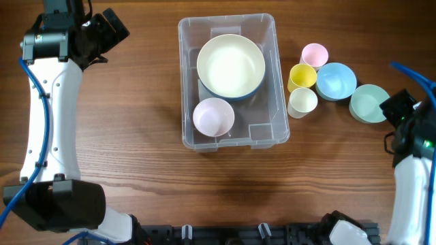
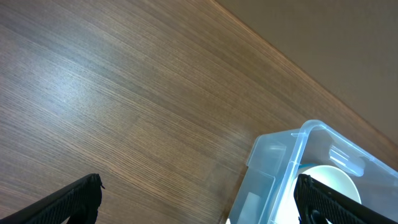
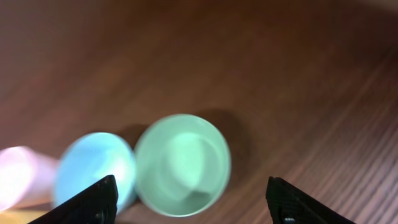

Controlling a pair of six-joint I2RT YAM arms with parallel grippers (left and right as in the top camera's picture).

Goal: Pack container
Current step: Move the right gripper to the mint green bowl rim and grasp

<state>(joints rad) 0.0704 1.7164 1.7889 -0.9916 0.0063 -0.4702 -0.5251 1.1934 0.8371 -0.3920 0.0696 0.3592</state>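
Note:
The right gripper comes down next onto the green bowl's rim [image 3: 227,164] away from the blue bowl, where empty table leaves room for a finger outside.
The clear container [image 1: 182,82] stands mid-table with a large cream bowl [image 1: 231,66] and a small pink bowl [image 1: 213,116] inside it. To its right stand a pink cup [image 1: 314,54], a yellow cup [image 1: 302,77], a cream cup [image 1: 302,102], a blue bowl [image 1: 336,81] and a green bowl [image 1: 368,103]. My right gripper [image 1: 397,109] hovers just right of the green bowl. In the right wrist view it [image 3: 191,183] is open and empty, with the green bowl [image 3: 182,163] below between its fingers. My left gripper [image 1: 112,27] is open at the far left, away from the container.
The left wrist view shows bare wood, a corner of the container [image 2: 292,149] and the cream bowl [image 2: 333,180]. The blue bowl [image 3: 93,168] crowds the green bowl's left side. Table edge runs near the left arm.

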